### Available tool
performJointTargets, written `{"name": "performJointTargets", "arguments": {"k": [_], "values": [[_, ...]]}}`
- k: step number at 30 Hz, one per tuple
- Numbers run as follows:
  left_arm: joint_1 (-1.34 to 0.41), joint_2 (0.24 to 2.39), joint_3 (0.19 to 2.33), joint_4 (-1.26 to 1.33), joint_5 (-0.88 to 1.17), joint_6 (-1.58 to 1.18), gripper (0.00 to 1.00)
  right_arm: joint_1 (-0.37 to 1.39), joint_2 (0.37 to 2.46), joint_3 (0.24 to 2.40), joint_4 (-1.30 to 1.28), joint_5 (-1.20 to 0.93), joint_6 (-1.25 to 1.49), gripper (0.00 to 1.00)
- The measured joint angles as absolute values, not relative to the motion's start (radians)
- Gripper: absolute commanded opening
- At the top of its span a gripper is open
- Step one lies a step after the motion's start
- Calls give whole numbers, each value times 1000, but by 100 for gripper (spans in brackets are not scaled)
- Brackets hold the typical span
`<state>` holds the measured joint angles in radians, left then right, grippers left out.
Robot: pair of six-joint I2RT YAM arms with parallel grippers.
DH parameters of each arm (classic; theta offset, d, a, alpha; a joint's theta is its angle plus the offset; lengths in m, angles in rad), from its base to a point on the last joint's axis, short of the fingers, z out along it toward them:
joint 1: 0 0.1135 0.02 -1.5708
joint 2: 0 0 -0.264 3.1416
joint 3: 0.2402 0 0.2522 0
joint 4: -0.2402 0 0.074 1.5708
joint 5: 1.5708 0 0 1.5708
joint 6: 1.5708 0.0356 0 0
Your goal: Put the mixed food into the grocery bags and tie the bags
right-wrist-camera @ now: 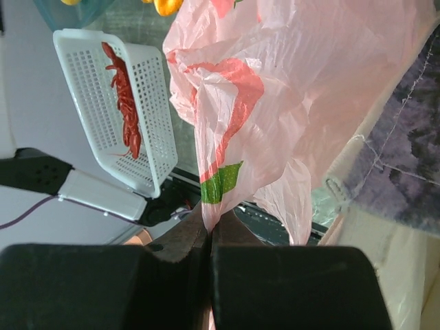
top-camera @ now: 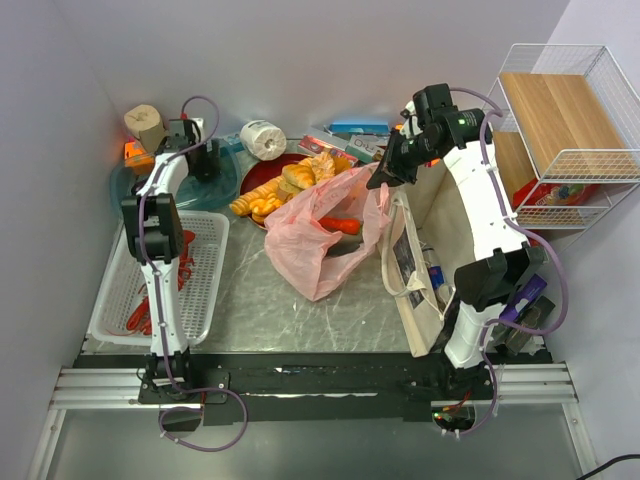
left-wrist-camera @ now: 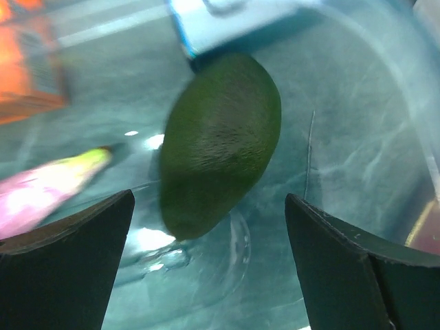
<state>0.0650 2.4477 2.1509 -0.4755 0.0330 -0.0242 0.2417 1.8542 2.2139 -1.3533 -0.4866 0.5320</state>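
Note:
The dark green vegetable's narrower end [left-wrist-camera: 197,205] points toward the open gap between the robot's fingers, so the left gripper should next go down into the teal bowl [left-wrist-camera: 357,137] with its fingers on either side of that end.
My left gripper [top-camera: 203,160] hangs open over a teal translucent bowl [left-wrist-camera: 357,137] at the back left. A dark green oval toy vegetable [left-wrist-camera: 220,144] lies in that bowl, just ahead of the gap between my left fingers [left-wrist-camera: 69,258] and touching neither. My right gripper [right-wrist-camera: 210,223] is shut on a handle of the thin pink plastic bag [top-camera: 315,235], holding it up by the beige canvas tote [top-camera: 432,250]. Something red [top-camera: 342,225] shows inside the pink bag, and a blue-labelled bottle [top-camera: 437,276] lies in the tote.
A plate of golden breads [top-camera: 290,182] sits behind the pink bag, with a paper roll [top-camera: 263,139] and boxes [top-camera: 355,135] beyond. A white basket [top-camera: 205,275] holding a red lobster [right-wrist-camera: 124,96] stands at the left. A wire rack [top-camera: 565,130] fills the right.

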Motion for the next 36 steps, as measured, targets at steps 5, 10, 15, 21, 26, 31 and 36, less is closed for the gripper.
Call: {"name": "performJointTargets", "arguments": {"k": [5,10,15,21,26,31,36], "values": [[64,2495,2161,-462,72,-19,88,242,1855,2233,-1353,-487,538,0],[65,2510,2181,-450,83,-28,89,242,1855,2233,-1354,-487,542,0],[70,2532,2194,-422,91,-44,52,242,1855,2233,-1354,-488,550,0],[78,2507,2143,-362,128,-72,45,242,1855,2233,-1354,-488,560,0],[62,2338,1964,-301,183,-132,43,242,1862,2246,-1359,-494,561,0],[-31,2035,1789,-236,204,-185,43,241,1895,2288,-1355,-521,556,0],[-213,1704,1601,-167,297,-202,44,241,1932,2312,-1354,-546,550,0]]}}
